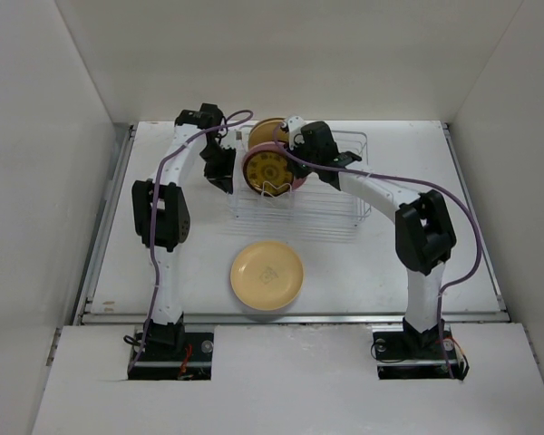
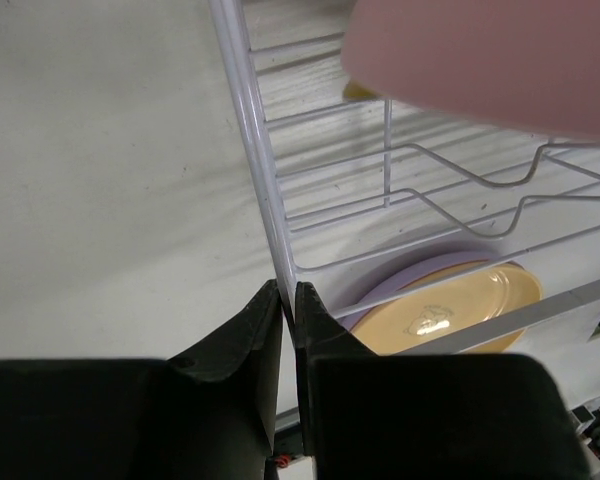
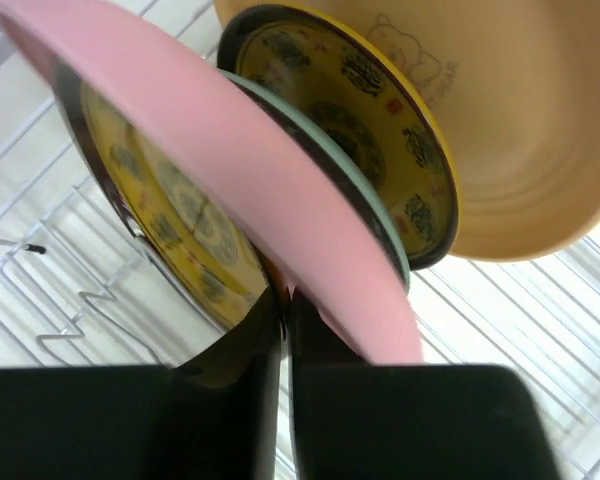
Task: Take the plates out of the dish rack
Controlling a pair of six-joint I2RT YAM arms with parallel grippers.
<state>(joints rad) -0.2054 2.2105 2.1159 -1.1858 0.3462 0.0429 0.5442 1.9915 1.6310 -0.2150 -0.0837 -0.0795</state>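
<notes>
My right gripper should next lift the brown-gold patterned plate, then move it back and down to release it on the tabletop beside the yellow-orange plate, because the tabletop is bare there.
The silver wire dish rack point(image 1: 331, 204) stands at the back middle of the table. My left gripper point(image 1: 225, 178) is shut on the rack's left rim wire point(image 2: 270, 220), its tips at the wire point(image 2: 288, 300). My right gripper point(image 1: 292, 161) is shut at the rim point(image 3: 283, 300) of the brown-gold patterned plate point(image 3: 155, 215), which tilts face-up at the rack's left end point(image 1: 267, 169). The pink plate point(image 3: 230, 140) presses right behind it; I cannot tell whether it is pinched too. Behind stand a teal-rimmed patterned plate point(image 3: 365, 120) and a cream plate point(image 3: 540, 130).
A yellow-orange plate point(image 1: 267, 275) lies on the table in front of the rack, its outer wall lavender. White walls close in the table on the left, right and back. The rack's right half holds only bare wire dividers point(image 2: 460, 180).
</notes>
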